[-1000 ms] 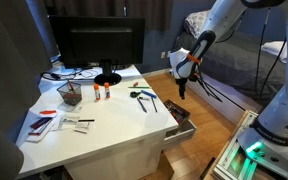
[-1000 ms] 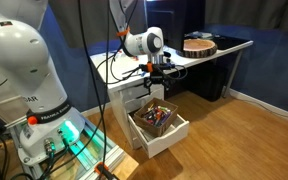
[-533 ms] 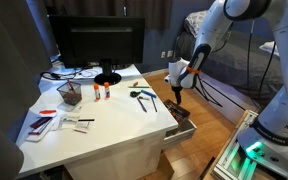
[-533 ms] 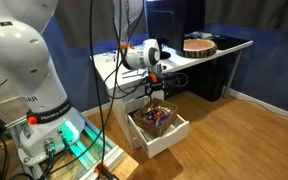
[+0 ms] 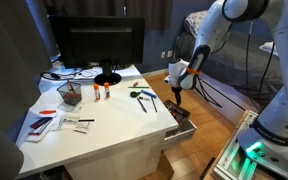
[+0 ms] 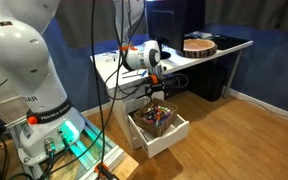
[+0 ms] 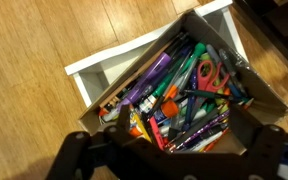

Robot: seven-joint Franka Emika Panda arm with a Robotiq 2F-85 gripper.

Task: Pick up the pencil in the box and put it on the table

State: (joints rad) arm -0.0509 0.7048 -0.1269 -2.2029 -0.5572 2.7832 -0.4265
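My gripper should next turn, move toward the left in the wrist view and go down onto the thin yellow-orange pencil (image 7: 140,124) slanted near the purple marker.
The box is the brown one in the white drawer (image 5: 181,128), pulled open from the white table (image 5: 104,135). It also shows in an exterior view (image 6: 171,140) and in the wrist view (image 7: 124,55). It is packed with several coloured pens, markers and scissors (image 7: 179,90). I cannot single out the pencil among them. My gripper (image 5: 177,93) hangs just above the drawer, also shown in an exterior view (image 6: 156,93). In the wrist view its dark fingers (image 7: 174,152) are spread wide over the pile, open and empty.
On the table stand a black monitor (image 5: 102,45), a dark mesh basket (image 5: 70,93), scissors and tools (image 5: 144,98) and small items (image 5: 44,120). The table also holds a round wooden piece (image 6: 198,44). The floor beside the drawer is wood.
Over the last second my gripper has dropped lower towards the open drawer. It has not visibly moved in the last half second.
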